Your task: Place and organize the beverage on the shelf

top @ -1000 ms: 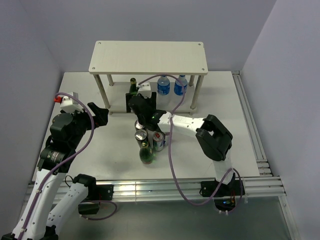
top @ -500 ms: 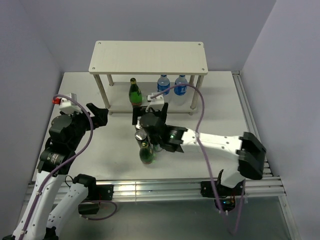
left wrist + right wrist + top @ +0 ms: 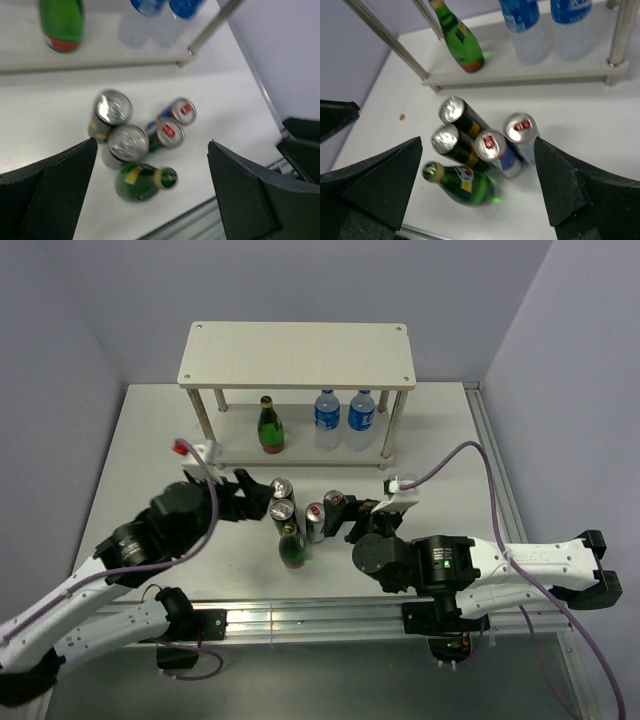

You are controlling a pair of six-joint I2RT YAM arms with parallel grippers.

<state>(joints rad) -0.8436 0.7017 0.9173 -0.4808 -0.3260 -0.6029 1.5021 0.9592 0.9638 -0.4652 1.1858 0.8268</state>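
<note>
I will next move my left gripper back and down to the second green bottle's open near side and close it around the bottle's body (image 3: 293, 552) (image 3: 133, 187), because cans crowd the bottle's far side.
The pale wood shelf (image 3: 297, 353) stands at the back. One green bottle (image 3: 268, 426) stands on its lower tier and also shows in the right wrist view (image 3: 460, 42). On the table in front stand two black cans (image 3: 282, 500), two slim blue-silver-red cans (image 3: 325, 514) and the second green bottle (image 3: 291, 545), close together. My left gripper (image 3: 250, 498) is open and empty just left of the cluster; its view looks down on the bottle (image 3: 142, 182). My right gripper (image 3: 358, 515) is open and empty just right of the cluster, which shows in its view (image 3: 495, 150).
Two clear water bottles with blue labels (image 3: 343, 414) stand on the lower tier, right of the green bottle. Thin metal shelf legs (image 3: 385, 37) stand behind the cluster. A rail (image 3: 330, 615) runs along the near table edge. Walls close in left, right and back.
My right gripper has let go of the green bottle on the lower tier and drawn back to the right of the cluster. My left gripper has swung right toward the cans.
</note>
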